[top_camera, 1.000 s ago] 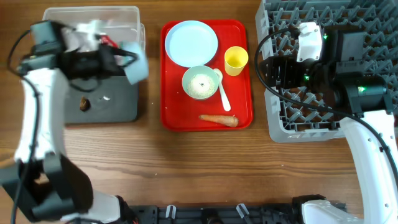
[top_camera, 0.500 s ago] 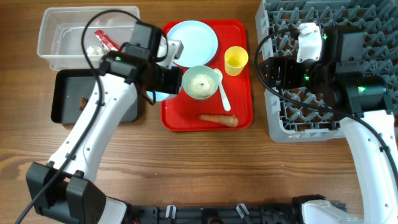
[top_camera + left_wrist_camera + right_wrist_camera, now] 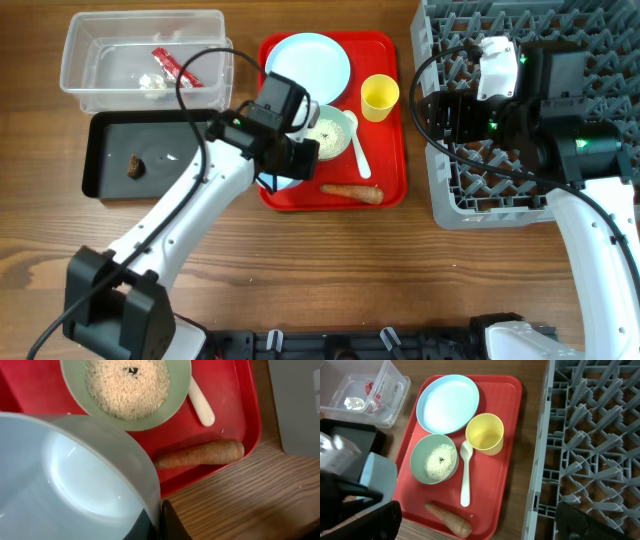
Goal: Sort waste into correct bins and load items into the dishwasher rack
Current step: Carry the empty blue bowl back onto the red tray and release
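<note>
The red tray's front corner beside the carrot [image 3: 352, 191] is empty below my left gripper, which will next lower the pale blue bowl there and release it.
My left gripper [image 3: 290, 165] is shut on the rim of a pale blue bowl [image 3: 75, 480] and holds it over the red tray's front left edge, next to the pale green bowl [image 3: 325, 132] of white rice [image 3: 127, 382]. An orange carrot [image 3: 352, 191], a white spoon [image 3: 358, 150], a yellow cup [image 3: 379, 97] and a pale blue plate [image 3: 307, 67] lie on the red tray [image 3: 395, 150]. The clear tub [image 3: 100, 60] holds the red wrapper [image 3: 172, 66] and a white scrap [image 3: 152, 83]. The black tray [image 3: 180, 150] holds the brown lump [image 3: 134, 165]. My right gripper [image 3: 477, 507] is open and empty above the grey rack's [image 3: 560, 30] left edge.
The rack fills the right side of the table. The tub stands behind the black tray at the far left. Bare wood runs along the table's front [image 3: 330, 260].
My left arm has swung right from over the tub and black tray to the red tray's front left, carrying the blue bowl. The right arm has not moved.
</note>
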`<state>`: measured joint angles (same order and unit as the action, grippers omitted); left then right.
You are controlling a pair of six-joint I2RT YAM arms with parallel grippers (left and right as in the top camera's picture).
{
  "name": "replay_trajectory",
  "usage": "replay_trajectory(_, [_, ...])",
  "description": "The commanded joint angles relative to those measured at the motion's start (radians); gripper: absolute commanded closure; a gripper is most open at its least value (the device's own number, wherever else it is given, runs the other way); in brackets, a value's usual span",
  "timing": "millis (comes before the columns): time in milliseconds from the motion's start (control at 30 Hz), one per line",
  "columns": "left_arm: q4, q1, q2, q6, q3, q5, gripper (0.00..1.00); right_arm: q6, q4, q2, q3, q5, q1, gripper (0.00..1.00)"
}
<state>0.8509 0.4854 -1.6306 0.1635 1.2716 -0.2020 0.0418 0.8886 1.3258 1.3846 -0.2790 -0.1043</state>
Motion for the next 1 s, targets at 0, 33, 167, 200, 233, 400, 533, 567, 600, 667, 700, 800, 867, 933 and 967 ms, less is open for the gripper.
replay_trajectory(0, [-0.035, 0.022, -0.037, 0.013, -0.051, 0.018, 0.96, 0.012, -0.005, 0.013, 0.021, 0.009, -0.007, 0.0])
replay_trajectory(33, [-0.044, 0.026, -0.044, 0.013, -0.06, 0.018, 0.96, 0.012, -0.005, 0.013, 0.021, 0.009, -0.007, 0.0])
replay_trajectory(167, [-0.061, 0.041, -0.071, 0.013, -0.077, 0.026, 0.96, 0.013, -0.005, 0.017, 0.021, 0.009, -0.007, 0.0])
replay_trajectory(200, [-0.063, 0.043, -0.08, 0.013, -0.077, 0.032, 0.96, 0.012, -0.005, 0.019, 0.021, 0.009, -0.007, 0.0])
replay_trajectory(233, [-0.063, 0.045, -0.084, 0.013, -0.077, 0.037, 0.95, 0.013, -0.005, 0.019, 0.021, 0.009, -0.007, 0.0])
replay_trajectory(400, [-0.063, 0.045, -0.095, 0.013, -0.077, 0.044, 0.83, 0.013, -0.005, 0.02, 0.021, 0.009, -0.007, 0.0])
replay_trajectory(533, [-0.064, 0.044, -0.095, 0.013, -0.077, 0.048, 0.57, 0.013, -0.005, 0.021, 0.021, 0.009, -0.007, 0.0])
replay_trajectory(567, [-0.066, 0.043, -0.094, 0.013, -0.076, 0.05, 0.51, 0.013, -0.005, 0.021, 0.021, 0.009, -0.007, 0.0])
replay_trajectory(600, [-0.069, 0.039, -0.093, 0.013, -0.072, 0.052, 0.46, 0.012, -0.005, 0.021, 0.021, 0.009, -0.007, 0.0])
replay_trajectory(667, [-0.071, 0.032, -0.092, 0.013, -0.059, 0.052, 0.39, 0.012, -0.005, 0.021, 0.021, 0.009, -0.007, 0.0])
replay_trajectory(700, [-0.07, 0.025, -0.092, 0.013, -0.041, 0.052, 0.35, 0.012, -0.005, 0.021, 0.021, 0.01, -0.007, 0.0])
replay_trajectory(800, [-0.083, 0.01, -0.092, -0.011, 0.026, 0.056, 0.26, 0.011, -0.005, 0.021, 0.021, 0.01, -0.007, 0.0])
replay_trajectory(867, [-0.115, 0.009, -0.092, -0.071, 0.052, 0.055, 0.24, 0.011, -0.006, 0.021, 0.021, 0.011, -0.007, 0.0])
replay_trajectory(933, [-0.163, 0.013, -0.092, -0.198, 0.059, 0.054, 0.23, 0.011, -0.007, 0.021, 0.021, 0.013, -0.007, 0.0])
replay_trajectory(967, [-0.181, 0.014, -0.095, -0.238, 0.059, 0.054, 0.23, 0.011, -0.01, 0.021, 0.021, 0.013, -0.007, 0.0])
